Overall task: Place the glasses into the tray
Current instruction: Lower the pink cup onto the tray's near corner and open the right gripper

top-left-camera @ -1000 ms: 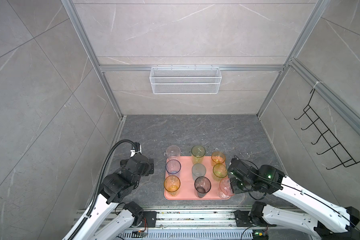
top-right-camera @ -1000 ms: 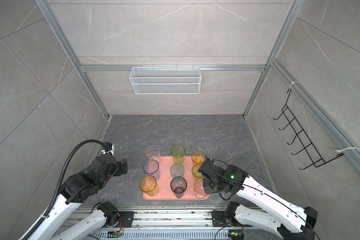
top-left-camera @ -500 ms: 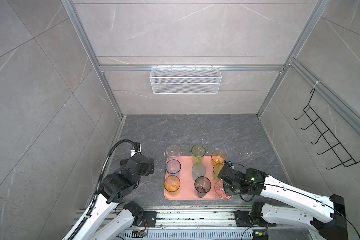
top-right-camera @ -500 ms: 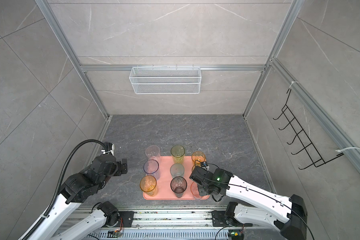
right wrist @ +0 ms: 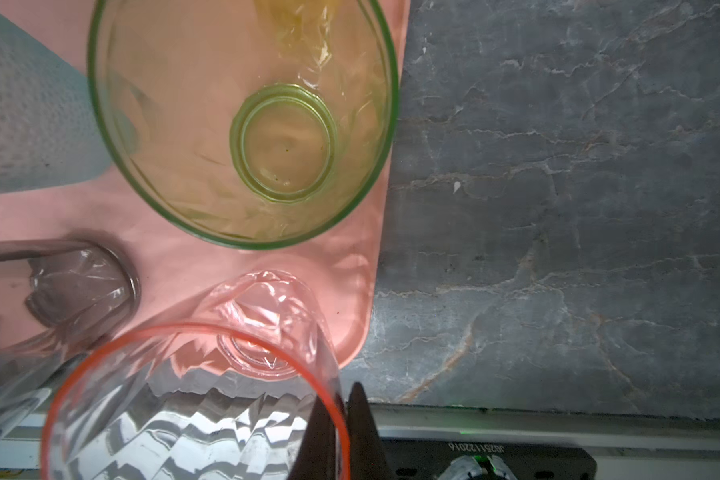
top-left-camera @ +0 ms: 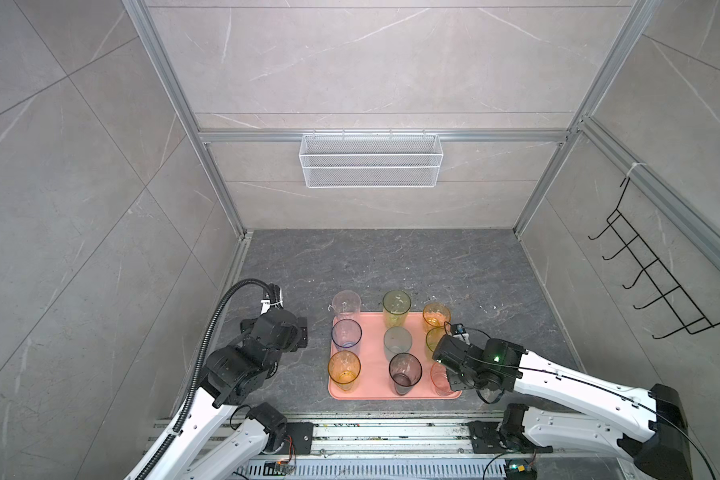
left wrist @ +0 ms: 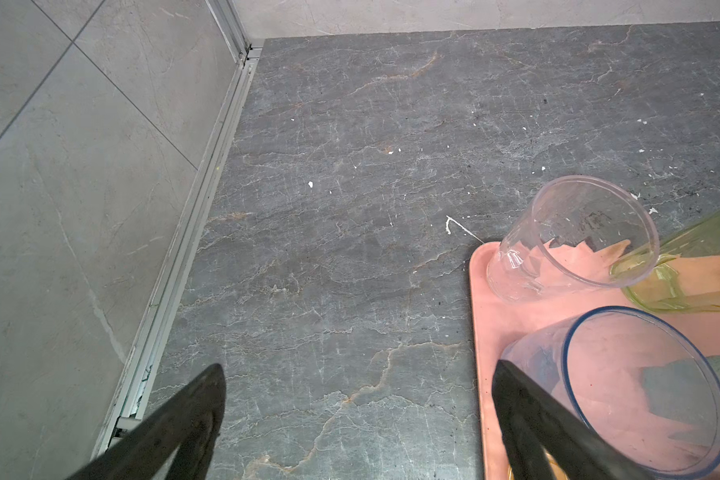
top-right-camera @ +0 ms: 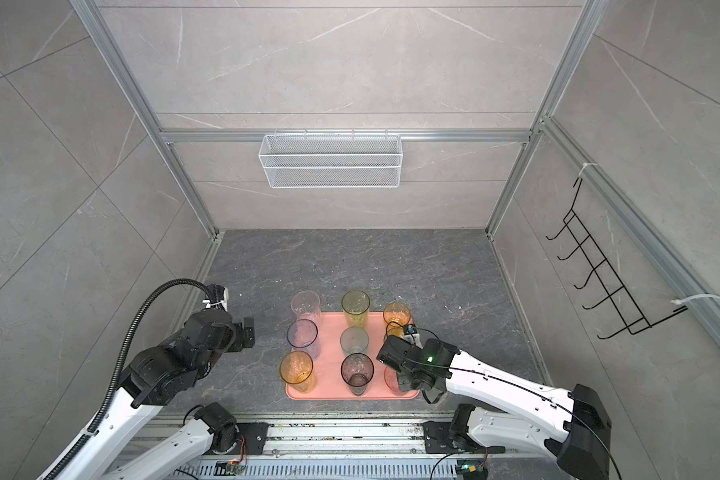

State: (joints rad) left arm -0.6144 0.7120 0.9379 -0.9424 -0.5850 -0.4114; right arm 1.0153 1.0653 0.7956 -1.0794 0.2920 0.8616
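Note:
My right gripper moves down next, sets the pink glass's base on the tray's near corner [top-left-camera: 443, 389] [right wrist: 260, 356] below it and releases the glass's rim.
The salmon-pink tray [top-left-camera: 373, 368] [top-right-camera: 331, 365] lies on the dark floor near the front rail, and several glasses stand upright on it in rows. A clear glass [left wrist: 574, 237] and a blue-rimmed glass [left wrist: 641, 390] stand at the tray's left edge. My left gripper [left wrist: 359, 365] [top-left-camera: 301, 332] hangs open over bare floor left of the tray, holding nothing. My right gripper [right wrist: 341, 415] is shut on the rim of the pink glass [right wrist: 192, 399] [top-left-camera: 440, 379], whose base is over the tray's near right corner. A green glass [right wrist: 242, 124] stands just behind it.
A white wire basket [top-left-camera: 370, 166] hangs on the back wall and a black hook rack [top-left-camera: 657, 282] on the right wall. The metal rail [top-left-camera: 391, 432] runs along the front edge. Grey walls close in the left, back and right sides.
My right arm has shifted left, carrying the pink glass further in over the tray's near right corner. The left arm has not moved.

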